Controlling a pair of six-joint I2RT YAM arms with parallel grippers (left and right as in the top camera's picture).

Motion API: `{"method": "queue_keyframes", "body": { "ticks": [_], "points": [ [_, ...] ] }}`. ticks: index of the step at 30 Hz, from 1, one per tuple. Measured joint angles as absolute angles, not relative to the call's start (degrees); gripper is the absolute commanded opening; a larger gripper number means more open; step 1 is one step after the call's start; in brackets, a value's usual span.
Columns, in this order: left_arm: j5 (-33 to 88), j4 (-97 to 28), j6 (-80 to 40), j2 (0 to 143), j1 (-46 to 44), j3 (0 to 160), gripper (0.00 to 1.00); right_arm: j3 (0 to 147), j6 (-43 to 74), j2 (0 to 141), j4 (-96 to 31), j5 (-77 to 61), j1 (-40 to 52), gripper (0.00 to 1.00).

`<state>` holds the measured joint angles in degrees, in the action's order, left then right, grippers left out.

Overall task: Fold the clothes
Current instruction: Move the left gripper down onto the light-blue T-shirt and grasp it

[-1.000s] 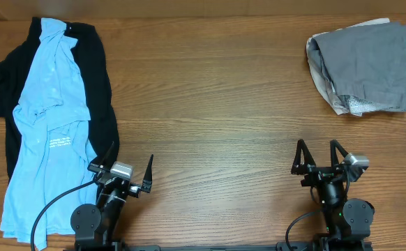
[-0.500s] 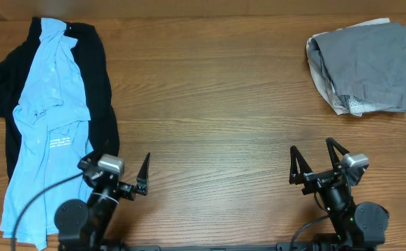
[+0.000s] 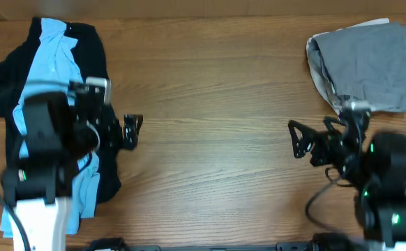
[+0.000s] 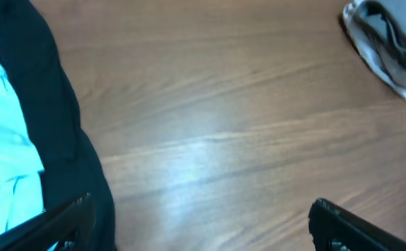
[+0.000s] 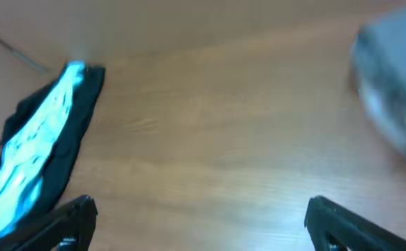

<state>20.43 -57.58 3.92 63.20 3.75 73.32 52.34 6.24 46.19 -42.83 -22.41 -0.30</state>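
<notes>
My left gripper comes down next onto the blue T-shirt, onto its far half [image 3: 61, 75], to the left and slightly further up in the overhead view, since it lies on top.
A light blue T-shirt [image 3: 53, 52] lies lengthwise on a black shirt [image 3: 97, 66] at the table's left side; my left arm covers their middle. A pile of grey pieces [image 3: 367, 63] sits at the far right. My left gripper [image 3: 134, 132] is open and empty, raised just right of the black shirt's edge and pointing right. In the left wrist view the black shirt [image 4: 60, 125] and blue T-shirt [image 4: 4, 153] lie at the left beyond the left gripper [image 4: 203, 230]. My right gripper [image 3: 298, 140] is open and empty, raised over bare wood in front of and left of the grey pile.
The brown wooden table [image 3: 210, 90] stretches between the two heaps. In the right wrist view the right gripper [image 5: 201, 226] faces bare wood, with the blue and black shirts [image 5: 39, 146] far left and the grey pile [image 5: 395, 97] blurred at the right.
Both arms have lifted from the front edge and swung out over the table. The left arm now hangs over the blue and black shirts, the right arm near the grey pile. Jaws stay wide.
</notes>
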Motion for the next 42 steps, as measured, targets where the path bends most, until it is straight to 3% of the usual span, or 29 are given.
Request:
{"method": "queue_keyframes", "body": {
  "ticks": [7, 14, 22, 31, 42],
  "points": [
    [19.8, -50.4, 4.4, 80.1, 3.9, 78.8, 1.0, 61.2, 5.2, 65.9, -43.5, -31.9, -0.3, 1.0],
    [7.1, -41.8, -3.0, 86.8, 10.4, 78.8, 0.94, 61.2, 4.8, 71.3, -43.5, -34.4, -0.3, 1.0],
    [-8.2, -37.6, -2.4, 94.2, 19.0, 79.1, 0.92, 61.2, 4.7, 74.8, -43.5, -34.7, -0.3, 1.0],
    [-10.6, -36.4, -1.3, 106.0, 26.7, 79.1, 0.88, 61.2, 4.6, 77.6, -43.7, -34.4, -0.3, 0.95],
    [-4.9, -27.6, 4.3, 114.0, 27.0, 79.1, 0.82, 61.2, 4.5, 77.6, -43.4, -32.6, -0.3, 0.94]
  ]
}}
